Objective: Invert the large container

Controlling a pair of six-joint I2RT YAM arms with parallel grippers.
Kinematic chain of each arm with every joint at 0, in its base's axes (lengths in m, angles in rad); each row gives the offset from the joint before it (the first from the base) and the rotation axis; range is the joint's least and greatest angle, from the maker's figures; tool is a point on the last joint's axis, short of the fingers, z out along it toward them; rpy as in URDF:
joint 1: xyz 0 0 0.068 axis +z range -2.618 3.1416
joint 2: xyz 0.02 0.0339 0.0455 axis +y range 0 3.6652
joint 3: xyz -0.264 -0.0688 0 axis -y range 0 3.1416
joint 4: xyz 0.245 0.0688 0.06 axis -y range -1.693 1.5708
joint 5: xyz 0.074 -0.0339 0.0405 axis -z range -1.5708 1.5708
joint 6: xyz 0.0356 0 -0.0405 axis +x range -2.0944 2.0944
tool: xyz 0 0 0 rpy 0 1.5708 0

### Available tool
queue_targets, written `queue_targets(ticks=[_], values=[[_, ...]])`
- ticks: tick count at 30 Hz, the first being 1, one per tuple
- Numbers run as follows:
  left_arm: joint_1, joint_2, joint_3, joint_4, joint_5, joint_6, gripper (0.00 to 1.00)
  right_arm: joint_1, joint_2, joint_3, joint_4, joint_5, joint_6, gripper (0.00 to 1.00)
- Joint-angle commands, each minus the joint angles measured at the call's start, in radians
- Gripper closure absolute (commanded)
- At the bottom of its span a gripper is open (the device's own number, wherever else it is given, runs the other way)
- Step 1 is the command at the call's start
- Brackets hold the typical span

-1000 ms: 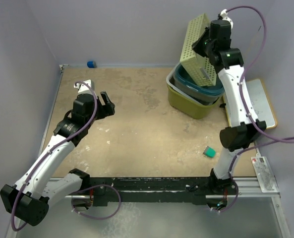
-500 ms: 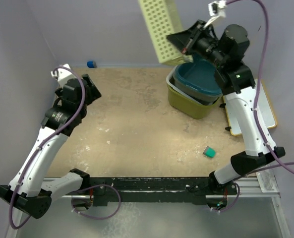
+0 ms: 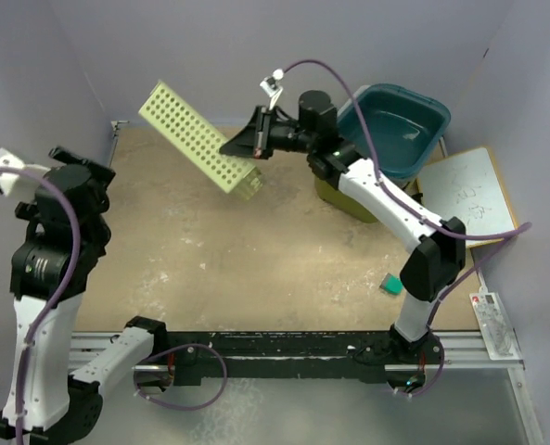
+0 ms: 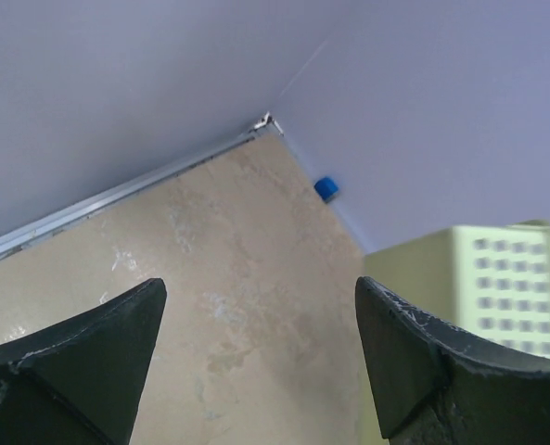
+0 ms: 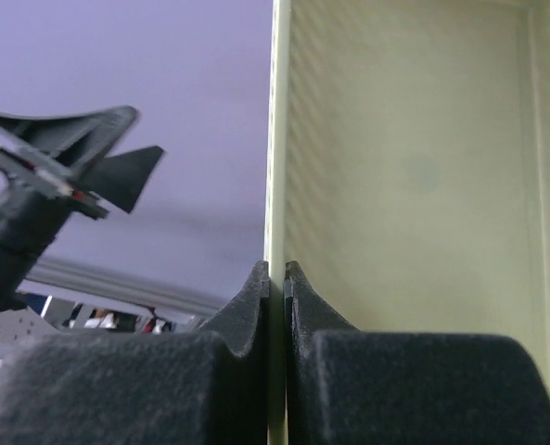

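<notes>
My right gripper will next bring the raised box down and back toward my base onto the bare tabletop below, and release the box's side.
The large olive-green container (image 3: 351,202) stands at the back right of the table, mostly hidden by a teal bin nested in it and by my right arm. My right gripper (image 3: 249,148) is shut on the wall of the small pale-green perforated box (image 3: 198,139) and holds it tilted in the air over the back middle of the table. In the right wrist view both fingers pinch the box's thin wall (image 5: 276,185). My left gripper (image 3: 75,159) is open and empty, raised high at the far left. Its wrist view (image 4: 259,287) shows bare table between the jaws and the box (image 4: 506,287) at the right.
The teal bin (image 3: 400,125) sits in the olive container. A white board (image 3: 465,195) lies at the right edge. A small teal block (image 3: 392,285) lies on the table near the right arm's base. A small blue object (image 4: 326,187) sits against the back wall.
My right gripper has swung the pale-green box from above the bins leftward to over the table's back middle. My left arm has risen and pulled back to the left.
</notes>
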Motion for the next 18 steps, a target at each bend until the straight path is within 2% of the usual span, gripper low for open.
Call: queue_targets(ticks=[1, 5, 13, 16, 18], values=[[0.005, -0.064, 0.021, 0.032, -0.098, 0.01, 0.21, 0.073, 0.021, -0.016, 0.201, -0.001, 0.152, 1.0], [0.006, -0.066, 0.007, 0.091, -0.026, 0.1, 0.21, 0.093, 0.045, -0.219, 0.535, 0.028, 0.44, 1.0], [0.005, -0.002, -0.026, 0.133, 0.125, 0.168, 0.21, 0.102, 0.127, -0.487, 0.999, 0.164, 0.855, 1.0], [0.005, 0.019, -0.044, 0.148, 0.198, 0.206, 0.21, 0.103, 0.149, -0.597, 1.131, 0.225, 0.974, 1.0], [0.005, 0.04, -0.053, 0.148, 0.254, 0.236, 0.21, 0.101, 0.14, -0.676, 1.158, 0.259, 1.004, 1.0]])
